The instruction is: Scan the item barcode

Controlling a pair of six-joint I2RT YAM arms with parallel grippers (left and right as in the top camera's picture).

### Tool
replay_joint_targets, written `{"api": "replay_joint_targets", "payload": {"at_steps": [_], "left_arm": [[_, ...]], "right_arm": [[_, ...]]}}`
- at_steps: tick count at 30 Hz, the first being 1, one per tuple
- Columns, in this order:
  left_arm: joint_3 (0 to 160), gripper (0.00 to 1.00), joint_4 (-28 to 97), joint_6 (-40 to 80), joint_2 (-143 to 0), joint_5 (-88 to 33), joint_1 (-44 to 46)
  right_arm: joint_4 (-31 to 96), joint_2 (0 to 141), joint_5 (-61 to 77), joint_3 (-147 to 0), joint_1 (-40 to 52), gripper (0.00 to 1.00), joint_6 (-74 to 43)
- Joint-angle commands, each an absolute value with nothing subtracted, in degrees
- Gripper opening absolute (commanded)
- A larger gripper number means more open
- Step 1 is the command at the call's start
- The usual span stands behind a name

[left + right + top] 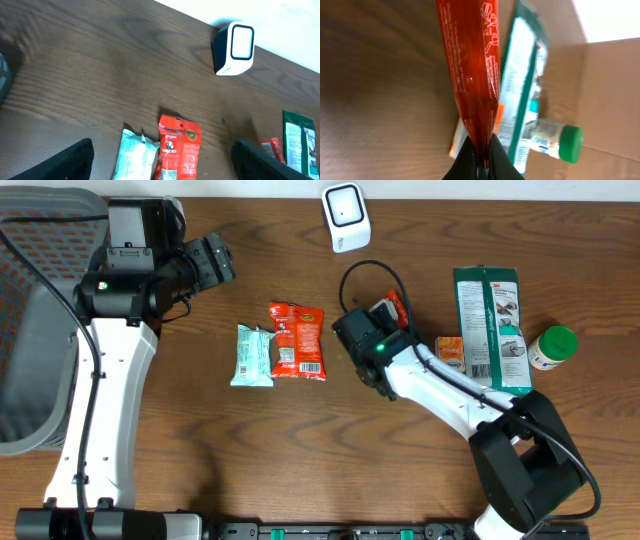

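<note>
My right gripper will next move down to the bare tabletop beside the small orange packet and let go of the red packet there, because that wood is clear of items.
My right gripper (388,320) (481,150) is shut on the lower edge of a glossy red snack packet (470,65), which stands edge-on above the table; from overhead only a red sliver of that packet (397,304) shows. The white barcode scanner (345,218) (235,47) stands at the table's far edge, apart from the held packet. My left gripper (215,260) (162,146) hovers open at the far left with nothing between its fingers. It looks down on a second red packet (298,340) (177,147) and a pale teal packet (252,356) (136,157) lying flat side by side.
A green 3M pack (492,328) (522,80), a small orange packet (450,355) and a green-capped bottle (552,348) (555,140) lie right of the right arm. A grey mesh bin (35,310) stands on the table's left side.
</note>
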State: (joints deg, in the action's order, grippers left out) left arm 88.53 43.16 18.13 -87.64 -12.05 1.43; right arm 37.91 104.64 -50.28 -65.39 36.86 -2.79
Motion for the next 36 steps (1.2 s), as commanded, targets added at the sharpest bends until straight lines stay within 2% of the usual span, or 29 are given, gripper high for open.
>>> {"api": "replay_joint_targets", "payload": {"at_steps": [1, 16, 23, 27, 30, 36], "left_arm": [[88.73, 0.88, 43.27, 17.69, -87.22, -11.92, 1.26], [88.73, 0.88, 43.27, 17.69, -87.22, -11.92, 1.26], [88.73, 0.88, 43.27, 17.72, -87.22, -11.92, 1.26], [88.73, 0.88, 43.27, 17.69, -87.22, -11.92, 1.26], [88.73, 0.88, 43.27, 17.69, -87.22, -11.92, 1.26], [88.73, 0.88, 43.27, 17.69, -87.22, -11.92, 1.26]], "right_arm": [[37.21, 106.28, -61.39, -63.02, 37.93, 0.01, -5.13], [35.4, 114.85, -58.61, -62.33, 38.5, 0.01, 5.04], [35.57, 115.42, -56.82, -62.35, 43.2, 0.02, 5.5], [35.73, 115.39, -50.48, -62.35, 45.6, 0.12, 5.41], [35.75, 115.39, -46.54, -62.35, 46.59, 0.26, 5.39], [35.77, 115.15, -42.96, -62.74, 46.85, 0.35, 2.66]]}}
